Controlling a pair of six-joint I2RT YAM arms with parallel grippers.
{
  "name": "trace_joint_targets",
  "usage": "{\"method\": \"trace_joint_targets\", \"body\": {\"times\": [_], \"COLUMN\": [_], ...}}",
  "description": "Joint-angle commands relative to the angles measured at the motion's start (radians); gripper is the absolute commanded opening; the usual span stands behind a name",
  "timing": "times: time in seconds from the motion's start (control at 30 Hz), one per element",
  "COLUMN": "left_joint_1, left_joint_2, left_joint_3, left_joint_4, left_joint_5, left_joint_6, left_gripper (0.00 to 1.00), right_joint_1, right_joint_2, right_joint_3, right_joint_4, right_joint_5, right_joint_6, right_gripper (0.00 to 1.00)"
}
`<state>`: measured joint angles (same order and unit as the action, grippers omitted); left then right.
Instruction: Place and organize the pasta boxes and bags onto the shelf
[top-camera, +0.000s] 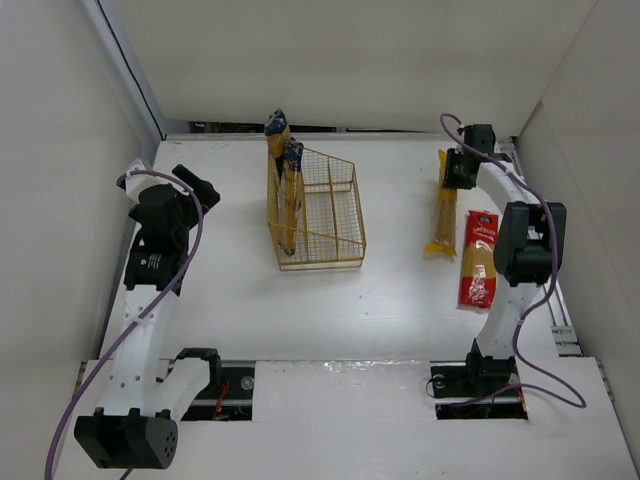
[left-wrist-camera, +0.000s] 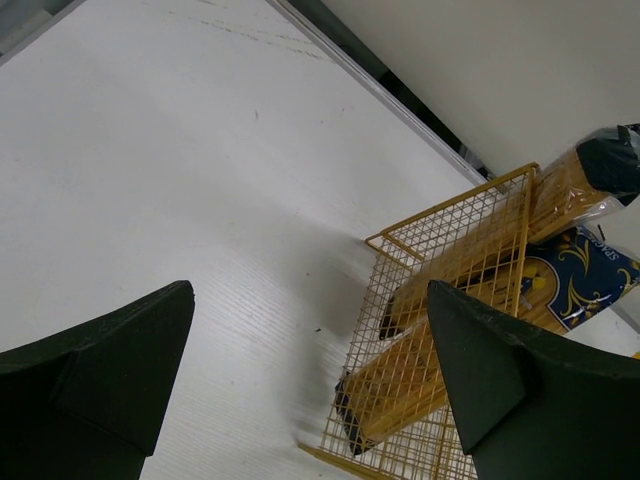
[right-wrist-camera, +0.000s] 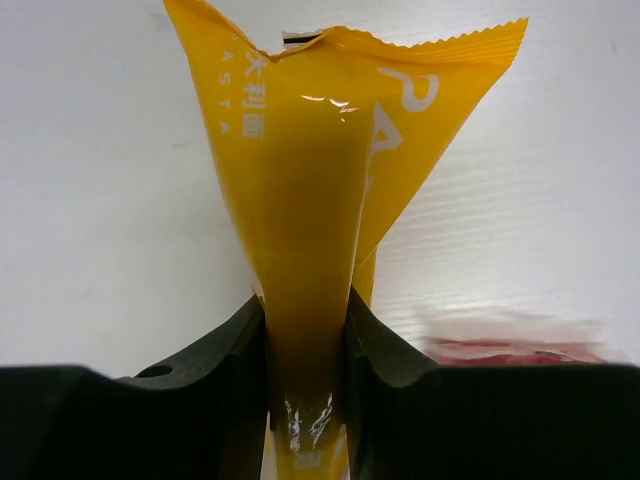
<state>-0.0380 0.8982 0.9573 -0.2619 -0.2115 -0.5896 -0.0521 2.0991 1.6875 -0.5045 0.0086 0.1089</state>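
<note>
I will next lift the yellow pack (top-camera: 442, 215) across with my right gripper and release it in the empty section of the shelf beside the tan packs, left of my gripper in the top view.
The gold wire-mesh shelf (top-camera: 330, 215) stands on the table at centre left. Two tan spaghetti packs lean in its left compartment: one with black ends (top-camera: 277, 135) and one with a blue end (top-camera: 293, 190); both show through the mesh in the left wrist view (left-wrist-camera: 450, 330). My right gripper (top-camera: 459, 168) is shut on the far end of the yellow pack (top-camera: 442, 215) with white lettering, pinched between its pads (right-wrist-camera: 305, 330). The pack with red ends (top-camera: 479, 258) lies flat beside it. My left gripper (top-camera: 195, 185) is open and empty, left of the shelf.
White walls enclose the table on the left, back and right. The red-ended pack lies close to the right arm's elbow (top-camera: 530, 240). A dark gap (left-wrist-camera: 400, 90) runs along the table's back edge.
</note>
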Motion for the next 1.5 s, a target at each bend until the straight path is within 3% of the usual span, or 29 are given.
{"method": "trace_joint_targets", "body": {"times": [0.0,0.2,0.47,0.63,0.93,1.23,1.3,1.33,1.4,1.47], "left_joint_1": [-0.003,-0.003,-0.003,-0.003,-0.013,-0.013,-0.013,-0.013,-0.013,-0.013], "left_joint_2": [-0.039,-0.070,-0.101,-0.110,-0.119,-0.119,-0.119,-0.119,-0.119,-0.119], "left_joint_3": [-0.006,-0.052,-0.095,-0.114,-0.124,-0.134,-0.134,-0.134,-0.134,-0.134], "left_joint_4": [0.068,0.110,0.141,0.151,0.173,0.182,0.182,0.182,0.182,0.182], "left_joint_5": [0.030,0.089,0.153,0.162,0.175,0.184,0.184,0.184,0.193,0.193], "left_joint_6": [-0.001,-0.021,-0.055,-0.055,-0.055,-0.055,-0.055,-0.055,-0.055,-0.055], "left_gripper": [1.00,1.00,1.00,1.00,1.00,1.00,1.00,1.00,1.00,1.00], "right_joint_1": [0.099,0.276,0.423,0.511,0.544,0.572,0.572,0.581,0.581,0.581], "right_joint_2": [-0.280,-0.451,-0.436,-0.344,-0.188,-0.146,-0.146,-0.146,-0.155,-0.174], "right_joint_3": [-0.041,-0.063,-0.078,0.030,0.119,0.006,-0.026,-0.038,-0.054,-0.067], "right_joint_4": [0.384,0.657,1.144,1.173,1.138,1.138,1.138,1.138,1.138,1.129], "right_joint_5": [-0.148,-0.205,-0.464,-0.550,-0.615,-0.648,-0.648,-0.657,-0.638,-0.618], "right_joint_6": [-0.124,-0.143,-0.014,-0.014,-0.023,-0.034,-0.034,-0.034,-0.034,-0.034], "right_gripper": [0.00,0.00,0.00,0.00,0.00,0.00,0.32,0.54,0.70,0.77]}}
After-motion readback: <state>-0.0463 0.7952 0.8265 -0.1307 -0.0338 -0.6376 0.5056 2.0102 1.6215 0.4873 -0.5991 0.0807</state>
